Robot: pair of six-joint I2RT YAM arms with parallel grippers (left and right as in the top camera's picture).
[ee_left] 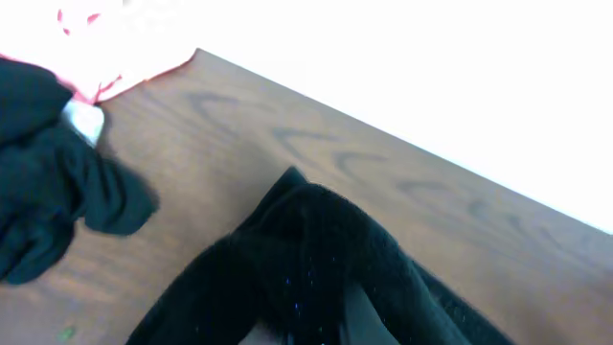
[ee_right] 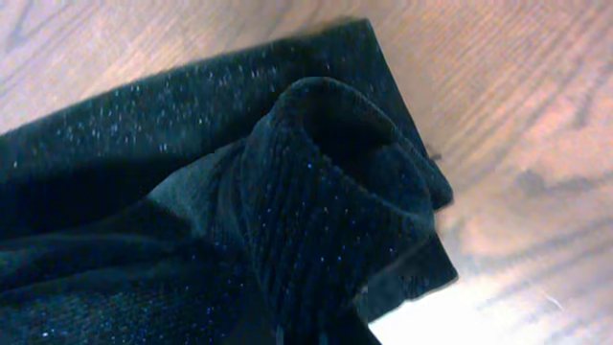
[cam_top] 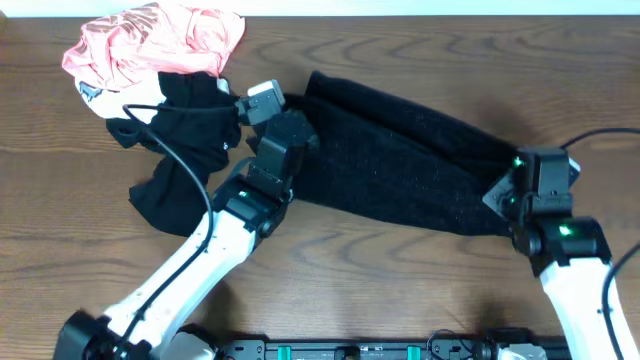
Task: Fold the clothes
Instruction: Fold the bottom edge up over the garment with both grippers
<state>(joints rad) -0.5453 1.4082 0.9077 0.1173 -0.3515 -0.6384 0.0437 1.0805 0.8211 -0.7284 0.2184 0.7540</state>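
Observation:
I should next move my left gripper over the clothes toward my right gripper, because the end of the clothes it holds sticks out past their back corner toward the crumpled black garment.
The clothes (cam_top: 400, 165), a large black fuzzy knit garment, lie stretched across the middle of the table from upper left to lower right. My left gripper (cam_top: 300, 135) is shut on the garment's left end. In the left wrist view the fabric (ee_left: 316, 249) bunches up over my grey fingers (ee_left: 362, 321). At the opposite end, my right gripper (cam_top: 505, 197) is shut on the right end. There the knit (ee_right: 316, 182) rises in a thick fold, and the fingertips are buried in it.
A salmon-pink garment (cam_top: 150, 40) lies heaped at the back left corner. A smaller, smooth black garment (cam_top: 180, 145) sprawls just left of my left arm, with a cable draped over it. The table's back edge (ee_left: 383, 134) runs close behind the clothes.

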